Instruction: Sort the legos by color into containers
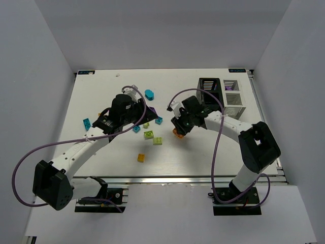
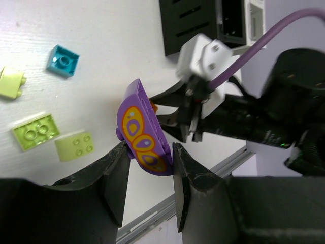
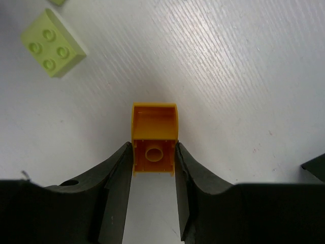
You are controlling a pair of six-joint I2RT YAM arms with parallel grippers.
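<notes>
I should next lift my right gripper outward over the near section of the white tray and let go of the lego. That section is to the gripper's right in the top view.
My left gripper is shut on a purple rounded lego printed with orange and yellow ovals, held above the table; from above this gripper is near the table's middle. My right gripper is shut on an orange lego, hollow underside facing the camera, close over the table; from above it is just right of the loose bricks. The containers stand at the back right: a black bin joined to a white tray. Teal, lime and orange-yellow legos lie loose.
More teal bricks and a pale lime brick lie scattered between the arms. A lime brick is to the upper left of the right gripper. Purple cables loop over both arms. White walls enclose the table.
</notes>
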